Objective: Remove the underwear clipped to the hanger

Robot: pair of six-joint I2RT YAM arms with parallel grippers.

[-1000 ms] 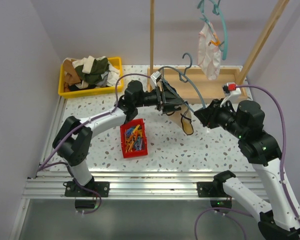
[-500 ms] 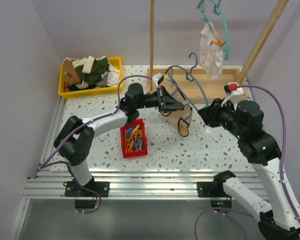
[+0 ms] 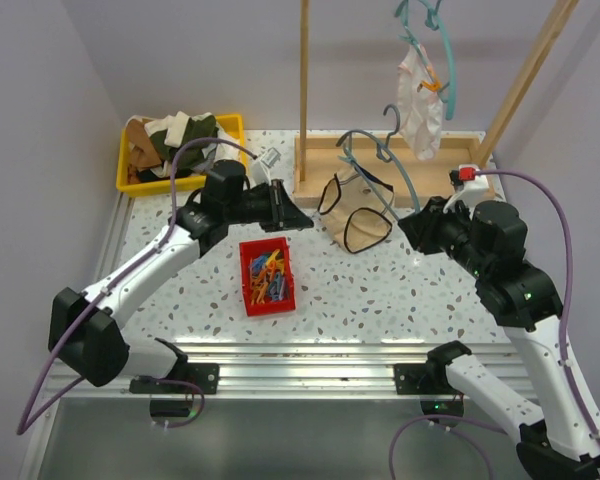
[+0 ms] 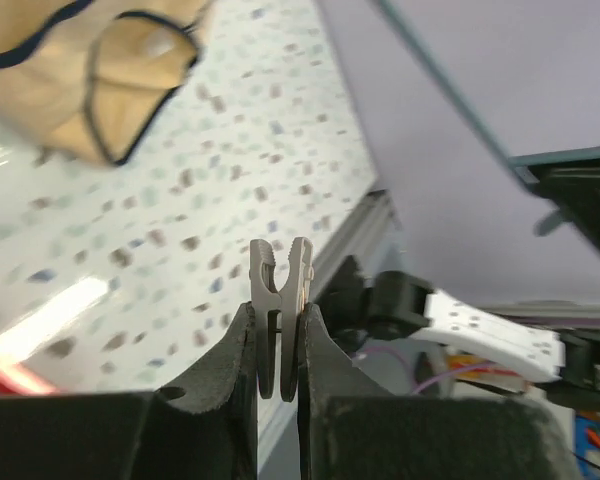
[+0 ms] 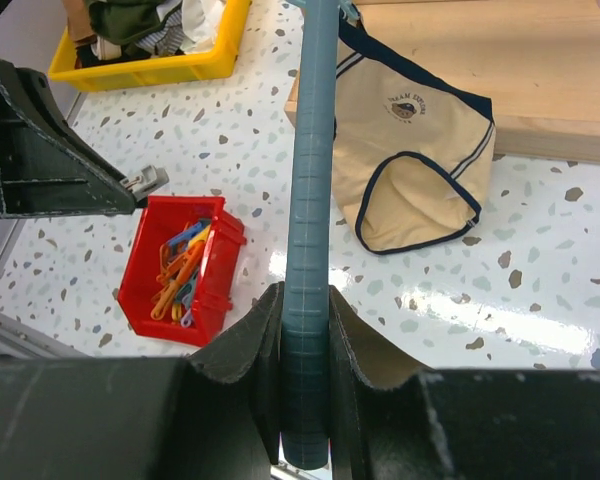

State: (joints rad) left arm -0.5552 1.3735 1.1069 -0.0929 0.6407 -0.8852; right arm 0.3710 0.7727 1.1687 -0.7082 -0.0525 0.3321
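Observation:
The peg needs to be let go over the red bin that holds other pegs. My left gripper should swing back and tip its fingers down there next.
The beige underwear (image 3: 356, 215) with black trim droops from the far end of a teal hanger (image 3: 378, 158) onto the table; whether a peg still holds it I cannot tell. My right gripper (image 3: 417, 218) is shut on that hanger's bar (image 5: 310, 230), with the underwear (image 5: 420, 165) just beyond. My left gripper (image 3: 298, 220) stands left of the garment, apart from it, shut on a grey clothes peg (image 4: 280, 290). The underwear (image 4: 85, 80) shows at the top left of the left wrist view. White-pink underwear (image 3: 418, 100) hangs clipped to a second teal hanger (image 3: 442, 60) high at the back.
A red bin (image 3: 267, 277) of coloured pegs sits under the left arm. A yellow tray (image 3: 180, 180) of clothes fills the back left corner. The wooden rack's base (image 3: 420, 185) and posts (image 3: 303, 80) stand behind the hanger.
My left gripper shut on the grey peg and drew back to the left, away from the hanger. The beige underwear dropped and spread onto the table. The right arm stayed almost still.

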